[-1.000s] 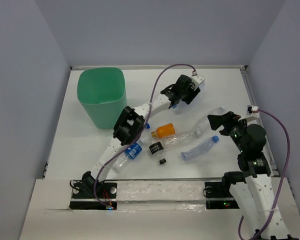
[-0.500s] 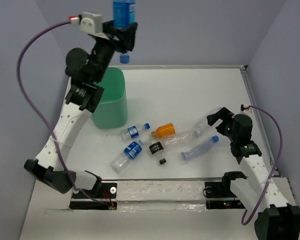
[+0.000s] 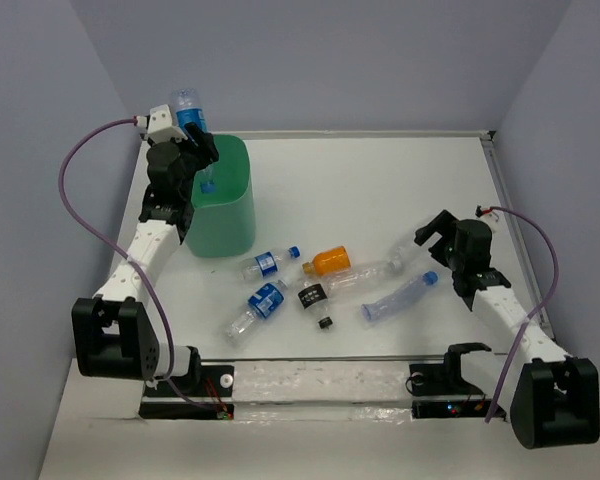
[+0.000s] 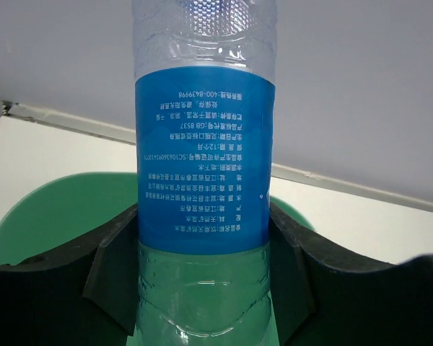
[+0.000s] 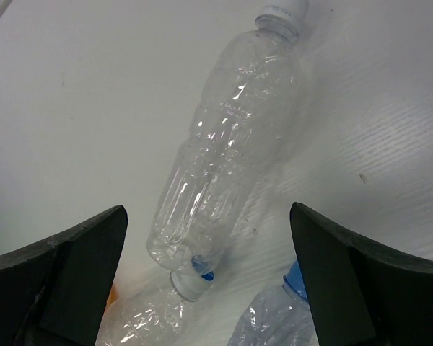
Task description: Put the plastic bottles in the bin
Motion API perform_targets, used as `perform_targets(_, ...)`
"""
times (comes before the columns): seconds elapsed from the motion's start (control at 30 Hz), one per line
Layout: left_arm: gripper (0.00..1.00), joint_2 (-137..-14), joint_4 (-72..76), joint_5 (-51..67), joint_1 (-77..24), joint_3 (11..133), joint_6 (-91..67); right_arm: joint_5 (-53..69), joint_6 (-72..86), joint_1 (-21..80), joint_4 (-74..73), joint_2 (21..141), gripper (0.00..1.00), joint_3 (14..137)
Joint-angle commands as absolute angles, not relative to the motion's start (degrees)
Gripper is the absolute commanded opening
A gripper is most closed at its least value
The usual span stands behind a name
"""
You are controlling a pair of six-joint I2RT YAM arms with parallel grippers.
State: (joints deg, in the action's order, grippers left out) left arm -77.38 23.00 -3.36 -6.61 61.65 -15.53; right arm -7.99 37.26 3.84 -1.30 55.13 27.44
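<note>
My right gripper lowers and moves outward onto the clear bottle's upper body near the white cap (image 5: 250, 88) next, since other bottles crowd that bottle's base.
My left gripper (image 3: 196, 150) is shut on a clear bottle with a blue label (image 3: 189, 110) and holds it cap-down over the mouth of the mint-green bin (image 3: 228, 215). In the left wrist view both fingers (image 4: 108, 252) clamp that bottle (image 4: 202, 166), with the bin (image 4: 50, 209) below. My right gripper (image 3: 432, 232) is open above a clear white-capped bottle (image 5: 224, 151) lying on the table. Also lying on the table are two blue-labelled bottles (image 3: 265, 263) (image 3: 257, 306), an orange bottle (image 3: 330, 261), a black-labelled bottle (image 3: 313, 295), a crushed clear bottle (image 3: 365, 275) and a blue-capped clear bottle (image 3: 400, 297).
A tiny black cap (image 3: 325, 322) is on the black-labelled bottle. The white table (image 3: 380, 180) is walled at the back and sides. The bin stands at the back left.
My left arm lifted the blue-labelled bottle from the back of the table, swung it high over the bin and lowered it to the bin's mouth. The right gripper moved down and a little sideways.
</note>
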Motion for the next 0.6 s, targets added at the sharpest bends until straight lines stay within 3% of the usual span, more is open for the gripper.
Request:
perform_targets(0.0,0.64,-73.03,37.43,-7.64,-5.89,58.55,-14.33,-9.84,38.67,4.13,5.18,59.67,1.0,31.64)
perform_targets(0.23,0.68,-74.53,40.16,-9.31,-4.92,54.84,-13.19,-12.3,37.53,4.13,7.38,68.38,1.0,36.39)
perform_targets(0.4,0.97,-73.04,40.87,-9.93,-4.83,52.21,-12.92,-12.4,37.26,2.46,7.82,73.82,1.0,38.67)
perform_targets(0.57,0.99,-70.05,40.78,-10.11,-4.83,51.07,-13.18,-11.43,37.88,2.46,7.91,80.14,1.0,41.57)
